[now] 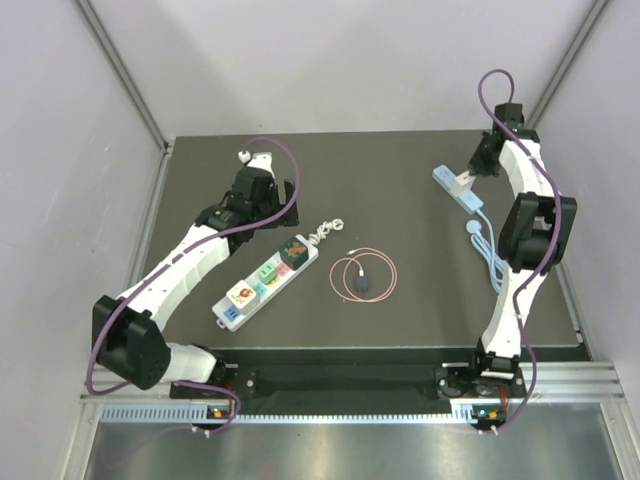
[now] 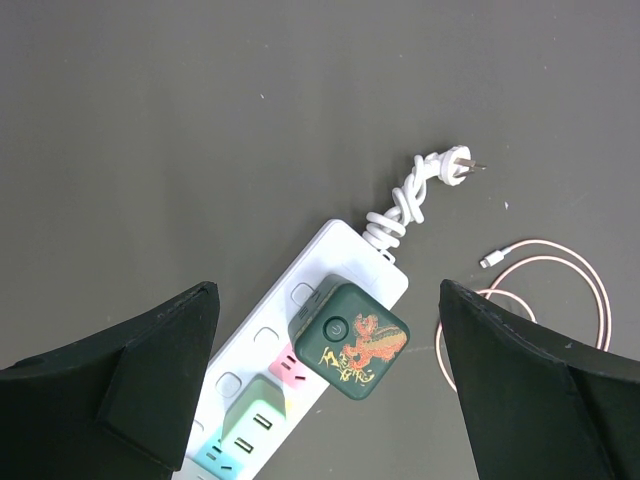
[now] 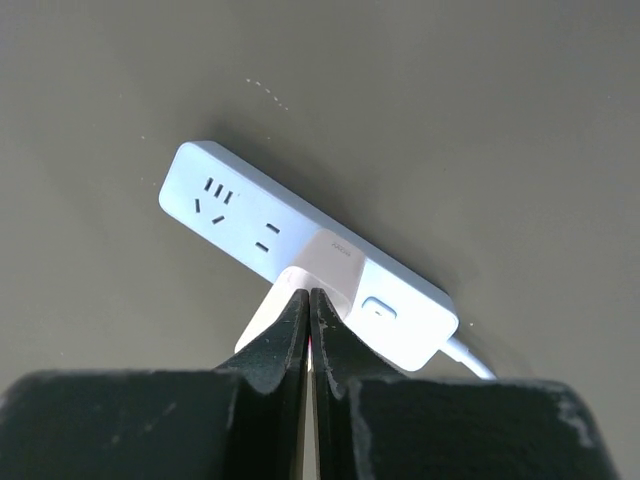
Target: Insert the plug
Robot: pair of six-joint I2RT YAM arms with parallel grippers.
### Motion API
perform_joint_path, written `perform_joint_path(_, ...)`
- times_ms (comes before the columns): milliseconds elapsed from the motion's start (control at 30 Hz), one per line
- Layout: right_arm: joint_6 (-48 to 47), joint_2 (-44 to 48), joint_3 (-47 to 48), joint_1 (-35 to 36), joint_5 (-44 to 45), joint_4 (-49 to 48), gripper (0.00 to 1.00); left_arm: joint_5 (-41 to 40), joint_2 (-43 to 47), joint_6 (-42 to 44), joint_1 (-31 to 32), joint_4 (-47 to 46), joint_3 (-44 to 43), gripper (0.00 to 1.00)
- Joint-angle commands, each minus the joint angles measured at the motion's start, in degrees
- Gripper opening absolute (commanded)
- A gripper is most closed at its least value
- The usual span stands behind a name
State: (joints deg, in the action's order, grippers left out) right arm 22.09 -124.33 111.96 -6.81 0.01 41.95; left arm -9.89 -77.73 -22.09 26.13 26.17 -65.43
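Note:
My left gripper should next move back, down and to the right in the top view to close on the pink cable's dark adapter, which is lying unplugged.
A dark green cube charger with a red dragon (image 2: 350, 340) sits plugged into the far end of a white power strip (image 2: 345, 245); both show in the top view, the charger (image 1: 295, 247) and the strip (image 1: 262, 280). My left gripper (image 2: 328, 300) is open and empty above them, fingers either side (image 1: 270, 200). A white plug (image 3: 335, 260) sits in a light blue power strip (image 3: 230, 200) at the back right (image 1: 458, 190). My right gripper (image 3: 310, 295) is shut, its tips against the white plug (image 1: 470, 180).
A coiled pink cable (image 1: 365, 275) lies on the dark mat right of the white strip. The strip's knotted white cord ends in a loose plug (image 2: 455, 165). Green and white adapters (image 1: 255, 285) sit in the strip, with empty coloured sockets between them. The blue strip's cord (image 1: 485, 250) runs toward the right arm.

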Motion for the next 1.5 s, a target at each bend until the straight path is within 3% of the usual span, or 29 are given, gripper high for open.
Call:
perform_joint_path(0,-1.43,-0.39,1.94,0.13,1.57,3.13,0.0,0.31,1.36,0.64,0.06,-1.21,-0.05,0.95)
perform_joint_path(200,-1.52,2.42,5.98,0.3,-1.42,4.45,0.0,0.48,1.71,0.64,-0.03,-1.3,0.04,0.95)
perform_joint_path(367,-1.08,7.78,5.91,0.48,-0.81,5.94,0.0,7.24,1.36,2.66,-0.03,-1.74,-0.49,0.92)
perform_joint_path(533,-1.08,17.88,-1.46,1.18,-2.73,6.04,0.19,13.84,-2.93,4.68,2.07,1.41,-4.51,0.81)
perform_joint_path(767,2.51,42.63,-34.47,2.68,-10.01,-3.61,0.57,11.74,-10.77,5.13,14.55,11.44,-14.02,0.65)
perform_joint_path(933,4.63,56.1,-50.06,2.94,-13.38,-7.59,0.9,14.2,-11.91,-3.65,17.98,6.18,-10.34,0.61)
perform_joint_path(1033,4.98,59.46,-53.15,2.85,-12.93,-7.24,0.99,13.58,-13.75,-5.68,19.13,4.51,-8.67,0.67)
perform_joint_path(1200,6.91,64.12,-55.97,2.94,-15.65,-7.59,1.0,13.58,-17.61,-9.63,20.28,1.51,-7.35,0.7)
perform_joint_path(1467,6.83,65.8,-56.59,2.94,-18.82,-8.37,1.0,15.16,-23.07,-12.36,21.94,-1.99,-6.56,0.62)
